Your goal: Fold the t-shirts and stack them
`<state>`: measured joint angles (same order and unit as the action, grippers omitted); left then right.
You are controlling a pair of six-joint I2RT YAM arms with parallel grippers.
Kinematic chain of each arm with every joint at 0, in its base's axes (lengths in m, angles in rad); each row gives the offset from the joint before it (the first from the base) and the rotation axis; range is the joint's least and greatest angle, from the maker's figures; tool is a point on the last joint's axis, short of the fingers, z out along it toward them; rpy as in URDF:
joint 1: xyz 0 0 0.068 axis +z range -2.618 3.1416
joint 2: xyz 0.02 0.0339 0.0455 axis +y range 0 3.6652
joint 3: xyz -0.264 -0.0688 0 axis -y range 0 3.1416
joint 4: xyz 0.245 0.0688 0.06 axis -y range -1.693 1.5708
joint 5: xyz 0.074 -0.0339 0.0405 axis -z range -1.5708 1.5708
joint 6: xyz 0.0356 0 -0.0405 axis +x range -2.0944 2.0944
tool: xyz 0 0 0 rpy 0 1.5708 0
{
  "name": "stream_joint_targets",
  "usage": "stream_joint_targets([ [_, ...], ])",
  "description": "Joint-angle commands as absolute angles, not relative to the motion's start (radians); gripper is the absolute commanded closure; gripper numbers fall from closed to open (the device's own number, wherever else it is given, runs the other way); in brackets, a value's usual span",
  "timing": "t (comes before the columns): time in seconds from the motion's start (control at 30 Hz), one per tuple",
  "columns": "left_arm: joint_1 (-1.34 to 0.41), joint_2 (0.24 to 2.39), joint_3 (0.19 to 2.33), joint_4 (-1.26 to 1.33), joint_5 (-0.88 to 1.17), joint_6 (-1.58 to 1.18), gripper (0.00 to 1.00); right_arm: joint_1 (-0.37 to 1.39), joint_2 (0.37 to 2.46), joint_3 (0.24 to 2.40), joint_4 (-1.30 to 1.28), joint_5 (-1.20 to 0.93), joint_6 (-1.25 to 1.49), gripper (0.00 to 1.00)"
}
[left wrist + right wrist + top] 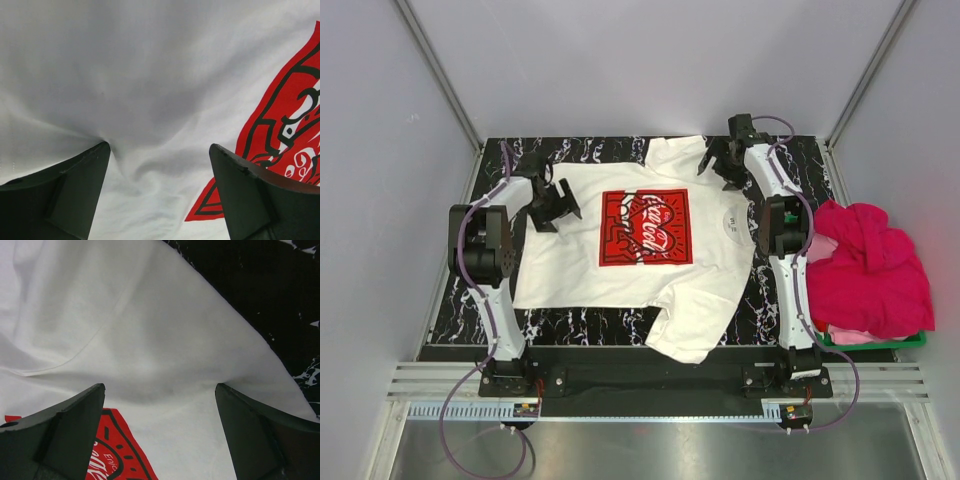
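I should lift my left gripper off the cloth (150,75) next, then draw it back and lower it onto the cloth's near edge by the hem corner.
A white t-shirt (580,265) lies spread flat on the black marbled table (775,290), its red Coca-Cola print (645,228) facing up and its collar toward the right. My left gripper (556,205) stands open over the shirt's left part, beside the print. In the left wrist view both fingertips rest on wrinkled white cloth (150,75), with the print's corner (290,135) at the right. My right gripper (717,163) stands open over the far sleeve and shoulder. Its wrist view shows white fabric (150,330) bunched between the open jaws. Magenta-pink t-shirts (870,265) lie heaped at the right.
The pink heap sits in a green basket (910,342) on the table's right end. Grey walls close in the back and both sides. Bare black tabletop (260,285) shows past the shirt's far right edge. A metal rail (650,408) runs along the near edge.
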<state>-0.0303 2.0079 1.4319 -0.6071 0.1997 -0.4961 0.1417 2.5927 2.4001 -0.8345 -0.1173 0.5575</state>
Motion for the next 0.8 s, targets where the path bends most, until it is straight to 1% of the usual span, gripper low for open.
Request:
stream_joint_targets([
  [0.0,-0.026,2.06,1.526,-0.649,0.222,-0.496,0.12,0.115,2.649,2.5,-0.934,-0.104,0.506,0.0],
  [0.1,-0.029,2.016,1.592,-0.693,0.215,-0.48,0.12,0.114,2.596,2.494,-0.917,-0.141,0.463,0.0],
  [0.2,-0.038,1.884,1.635,-0.765,0.163,-0.456,0.11,0.114,2.495,2.458,-0.927,-0.156,0.426,0.0],
  [0.27,-0.044,1.812,1.623,-0.81,0.131,-0.439,0.09,0.114,2.384,2.381,-0.917,-0.172,0.426,0.0],
  [0.3,-0.044,1.73,1.577,-0.819,0.1,-0.434,0.09,0.114,2.34,2.346,-0.911,-0.173,0.422,0.0],
  [0.33,-0.043,1.685,1.537,-0.833,0.085,-0.425,0.09,0.115,2.247,2.303,-0.907,-0.173,0.423,0.0],
  [0.37,-0.04,1.639,1.498,-0.838,0.065,-0.423,0.09,0.115,2.193,2.189,-0.897,-0.166,0.428,0.0],
  [0.4,-0.037,1.549,1.453,-0.836,0.042,-0.422,0.09,0.114,2.136,2.118,-0.887,-0.167,0.437,0.0],
  [0.43,-0.029,1.504,1.346,-0.833,0.035,-0.431,0.08,0.115,2.017,2.038,-0.852,-0.167,0.461,0.0],
  [0.47,-0.014,1.461,1.295,-0.83,0.031,-0.443,0.08,0.12,1.953,1.861,-0.829,-0.172,0.48,0.0],
  [0.5,-0.005,1.378,1.229,-0.825,0.037,-0.459,0.08,0.124,1.892,1.768,-0.772,-0.182,0.511,0.0],
  [0.53,-0.002,1.341,1.128,-0.822,0.028,-0.509,0.1,0.133,1.776,1.586,-0.744,-0.205,0.521,0.0],
  [0.57,0.003,1.297,1.059,-0.819,0.002,-0.547,0.12,0.158,1.717,1.5,-0.714,-0.213,0.532,0.0],
  [0.6,0.035,1.201,0.943,-0.777,0.002,-0.605,0.13,0.197,1.613,1.347,-0.672,-0.206,0.563,0.0],
  [0.63,0.035,1.154,0.942,-0.776,0.003,-0.633,0.13,0.198,1.568,1.345,-0.663,-0.206,0.581,0.0],
  [0.67,0.049,1.116,0.842,-0.741,0.002,-0.653,0.14,0.216,1.525,1.206,-0.649,-0.203,0.604,0.0],
  [0.7,0.054,1.067,0.807,-0.727,0.003,-0.669,0.14,0.268,1.485,1.139,-0.617,-0.21,0.65,0.0],
  [0.77,0.06,1.049,0.74,-0.729,0.002,-0.706,0.15,0.336,1.384,0.977,-0.589,-0.216,0.69,0.0],
])
